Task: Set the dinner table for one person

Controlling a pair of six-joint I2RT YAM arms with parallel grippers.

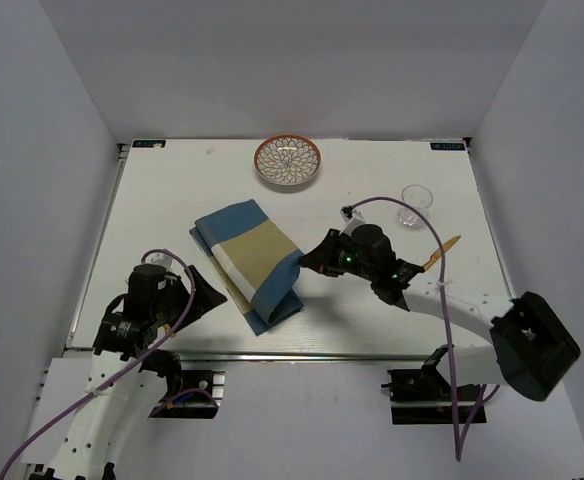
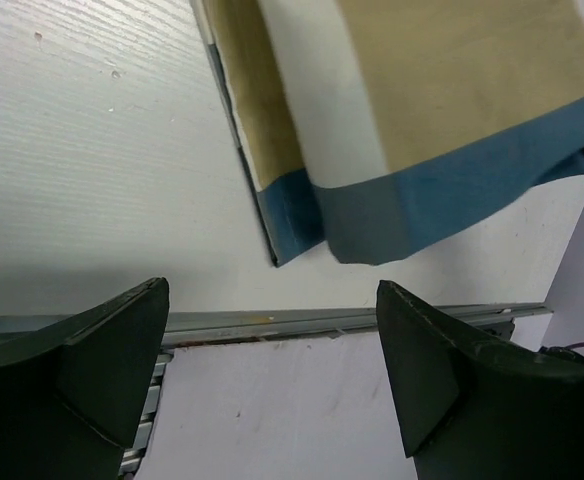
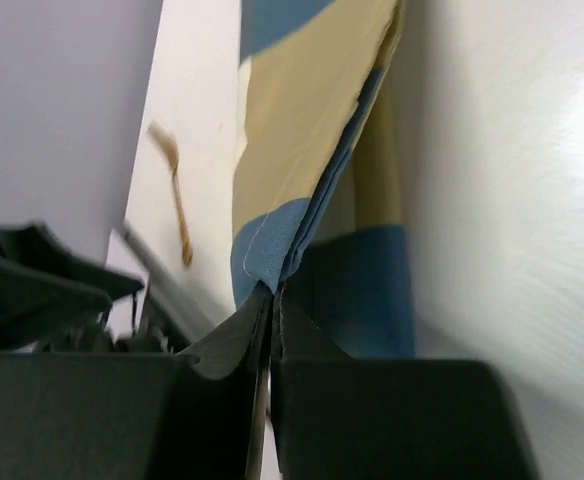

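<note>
My left gripper should next move down and to the right in the top view onto the placemat's near blue corner (image 1: 260, 328) (image 2: 280, 254), because my right gripper already holds another corner and this one is still free.
The dinner table (image 1: 162, 200) is a large white top with a metal rail (image 2: 272, 322) along its near edge. A folded blue, tan and white striped placemat (image 1: 247, 262) lies at its middle. My right gripper (image 1: 307, 262) is at the mat's right edge and is shut on a lifted blue corner of the placemat (image 3: 292, 150); in the right wrist view the right gripper (image 3: 272, 295) has its jaws pressed together on the cloth. My left gripper (image 1: 212, 295) stands open just off the mat's near left side. In the left wrist view the left gripper (image 2: 272, 350) holds nothing, with the placemat (image 2: 422, 130) ahead of it.
A patterned round plate (image 1: 287, 161) sits at the back centre. A clear glass (image 1: 416, 205) stands at the back right. A wooden utensil (image 1: 440, 255) lies right of the right gripper, and a different utensil, the fork on the table's left side (image 3: 177, 200), shows in the right wrist view.
</note>
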